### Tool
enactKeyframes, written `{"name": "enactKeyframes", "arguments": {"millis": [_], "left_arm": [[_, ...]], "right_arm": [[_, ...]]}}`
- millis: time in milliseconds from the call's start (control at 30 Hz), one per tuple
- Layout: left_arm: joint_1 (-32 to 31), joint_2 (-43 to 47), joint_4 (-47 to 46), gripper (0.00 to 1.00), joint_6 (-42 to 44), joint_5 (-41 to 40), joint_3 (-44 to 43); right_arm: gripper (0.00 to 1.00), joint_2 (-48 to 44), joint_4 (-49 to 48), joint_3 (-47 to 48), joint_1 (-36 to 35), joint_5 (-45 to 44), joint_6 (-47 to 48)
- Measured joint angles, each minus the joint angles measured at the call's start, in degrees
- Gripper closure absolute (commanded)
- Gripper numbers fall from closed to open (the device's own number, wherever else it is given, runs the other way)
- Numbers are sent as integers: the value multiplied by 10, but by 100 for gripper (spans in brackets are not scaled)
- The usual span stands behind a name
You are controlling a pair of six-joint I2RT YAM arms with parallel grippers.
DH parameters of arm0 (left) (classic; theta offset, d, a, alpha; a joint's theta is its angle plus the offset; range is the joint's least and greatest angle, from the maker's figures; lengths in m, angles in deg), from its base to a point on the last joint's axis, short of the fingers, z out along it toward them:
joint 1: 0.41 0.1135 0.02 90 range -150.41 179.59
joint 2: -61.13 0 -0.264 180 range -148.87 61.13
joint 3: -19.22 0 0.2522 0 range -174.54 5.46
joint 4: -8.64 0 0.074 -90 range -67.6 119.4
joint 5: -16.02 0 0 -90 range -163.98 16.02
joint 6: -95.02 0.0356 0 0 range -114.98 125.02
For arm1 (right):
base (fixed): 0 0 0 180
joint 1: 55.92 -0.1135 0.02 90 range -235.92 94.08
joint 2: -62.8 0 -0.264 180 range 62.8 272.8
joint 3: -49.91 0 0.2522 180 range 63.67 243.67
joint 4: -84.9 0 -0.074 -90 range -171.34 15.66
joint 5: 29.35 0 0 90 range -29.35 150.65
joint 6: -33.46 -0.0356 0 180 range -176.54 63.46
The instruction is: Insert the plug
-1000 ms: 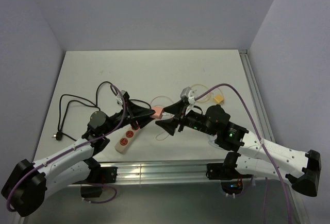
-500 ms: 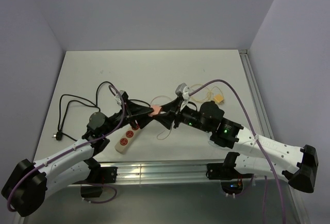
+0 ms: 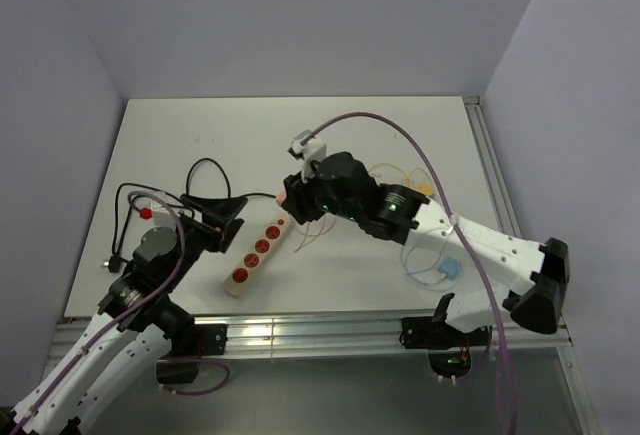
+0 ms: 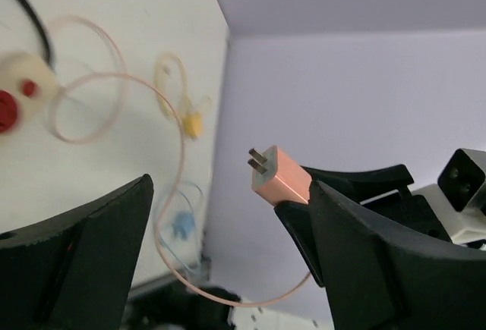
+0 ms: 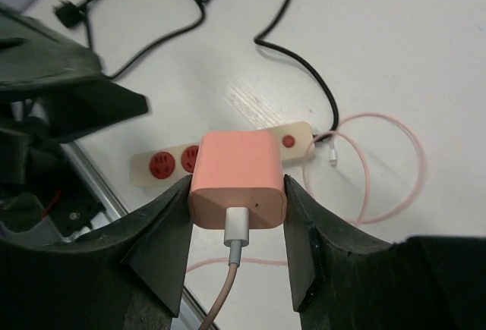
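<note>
My right gripper should next lower its plug across to the left in the top view, into the power strip's empty socket by the red button, and release it.
A pink plug (image 5: pixel 237 178) with a pink cable (image 5: pixel 380 171) at its back is clamped between the fingers of my right gripper (image 5: pixel 237 193). It hangs above the cream power strip (image 3: pixel 256 253) with red sockets that lies on the table. In the left wrist view the plug (image 4: pixel 281 177) shows its two prongs, still in the right gripper's black fingers (image 4: pixel 357 186). My left gripper (image 3: pixel 228 217) stands open and empty to the left of the strip, a short way from the plug.
The strip's black cord (image 3: pixel 200 170) loops across the left of the white table (image 3: pixel 300 135), ending in a black plug (image 3: pixel 112 263). A yellow cable (image 4: pixel 194 124) and a blue one (image 3: pixel 450 267) lie on the right. A metal rail (image 3: pixel 300 333) runs along the near edge.
The left gripper opened, let go of the pink plug and drew back to the left. The right gripper shut on the plug and carried it left, over the strip.
</note>
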State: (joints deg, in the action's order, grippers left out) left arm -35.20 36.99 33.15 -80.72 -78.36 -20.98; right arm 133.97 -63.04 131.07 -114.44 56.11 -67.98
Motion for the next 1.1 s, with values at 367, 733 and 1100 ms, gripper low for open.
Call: {"name": "enactKeyframes", "arguments": {"millis": [367,733,1100], "left_arm": [[1,1,250,40,40,-217,-39],[1,1,281,36,40,-242,0],[1,31,282,36,38,-242,11]], "right_arm": [[100,314,215,289,0,-7,51],[100,474,343,391,0,33,106],[100,527,372,458,0,52,125]]}}
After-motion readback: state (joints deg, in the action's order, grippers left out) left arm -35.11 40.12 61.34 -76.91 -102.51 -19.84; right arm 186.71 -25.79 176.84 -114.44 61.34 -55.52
